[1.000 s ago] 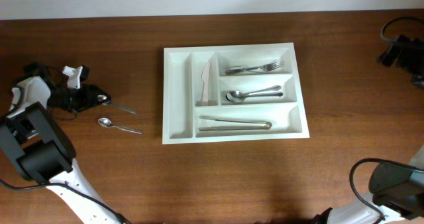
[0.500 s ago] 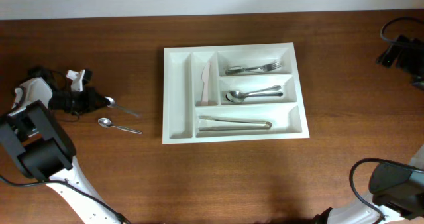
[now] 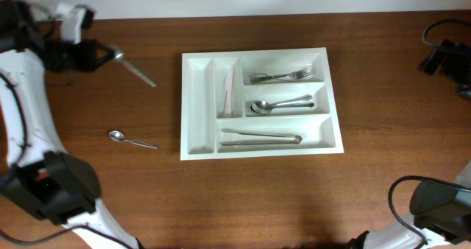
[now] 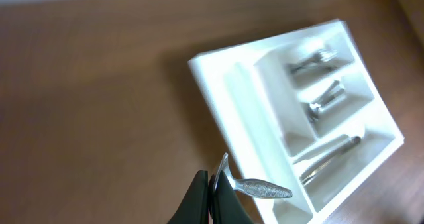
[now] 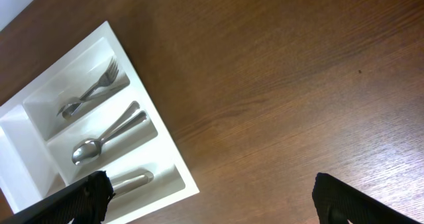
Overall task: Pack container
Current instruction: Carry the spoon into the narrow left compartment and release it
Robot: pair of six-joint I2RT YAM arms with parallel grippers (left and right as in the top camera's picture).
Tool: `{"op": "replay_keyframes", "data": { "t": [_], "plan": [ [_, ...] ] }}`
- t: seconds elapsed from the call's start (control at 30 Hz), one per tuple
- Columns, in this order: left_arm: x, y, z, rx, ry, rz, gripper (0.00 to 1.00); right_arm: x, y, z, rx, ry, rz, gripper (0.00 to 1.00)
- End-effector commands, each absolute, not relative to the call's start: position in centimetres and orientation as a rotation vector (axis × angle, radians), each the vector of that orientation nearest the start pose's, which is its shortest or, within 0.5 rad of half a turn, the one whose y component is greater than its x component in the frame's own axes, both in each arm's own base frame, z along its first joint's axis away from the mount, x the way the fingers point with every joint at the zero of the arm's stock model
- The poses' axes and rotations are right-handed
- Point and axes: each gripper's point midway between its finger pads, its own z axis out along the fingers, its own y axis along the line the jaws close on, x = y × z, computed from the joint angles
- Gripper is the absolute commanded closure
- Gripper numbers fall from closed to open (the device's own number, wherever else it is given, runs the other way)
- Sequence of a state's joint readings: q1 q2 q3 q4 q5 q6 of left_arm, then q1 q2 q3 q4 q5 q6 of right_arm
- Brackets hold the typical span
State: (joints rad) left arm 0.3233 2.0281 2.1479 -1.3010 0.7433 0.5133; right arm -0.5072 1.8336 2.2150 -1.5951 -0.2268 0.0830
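Observation:
My left gripper turns the small metal utensil along the length of the container's narrow section beside the knife [image 3: 229, 90] next, then lowers it inside.
The container [image 3: 183, 102] is a white cutlery tray at the table's middle, also seen in the left wrist view [image 4: 199, 68] and the right wrist view [image 5: 189, 184]. Forks [image 3: 280, 76], spoons [image 3: 280, 104], a long utensil [image 3: 261, 137] and a knife [image 3: 229, 90] lie in its compartments; the leftmost narrow one is bare. My left gripper [image 3: 103, 56] [image 4: 209, 181] hangs at the far left, shut on a small metal utensil [image 3: 140, 72] [image 4: 262, 189] held off the table, handle pointing toward the tray. My right gripper [image 5: 212, 197] is open over bare wood right of the tray.
A teaspoon [image 3: 132, 139] lies on the wood left of the tray. The right arm's dark body [image 3: 445, 57] sits at the table's far right edge. The table's back edge meets a pale wall.
My left gripper closed on the utensil lying left of the tray, then lifted it up and toward the back. The teaspoon, tray and right arm have not moved.

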Motion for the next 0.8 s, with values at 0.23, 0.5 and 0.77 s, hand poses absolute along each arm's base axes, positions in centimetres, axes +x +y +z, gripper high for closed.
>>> {"op": "replay_keyframes", "data": {
  "t": [0.23,0.5,0.77],
  "plan": [
    [45.5,-10.6,17.0,1.307,2.319,-0.583,0.98,34.8,-15.0,29.0,0.758,2.635,0.211,0.01],
    [46.5,-12.6,11.0,1.544,2.233,-0.592,0.98,34.6,-14.8,28.9,0.763,2.645,0.216,0.01],
    [46.9,-11.6,9.0,1.398,2.427,-0.589,0.44,34.5,-14.8,28.8,0.764,2.647,0.216,0.01]
  ]
}}
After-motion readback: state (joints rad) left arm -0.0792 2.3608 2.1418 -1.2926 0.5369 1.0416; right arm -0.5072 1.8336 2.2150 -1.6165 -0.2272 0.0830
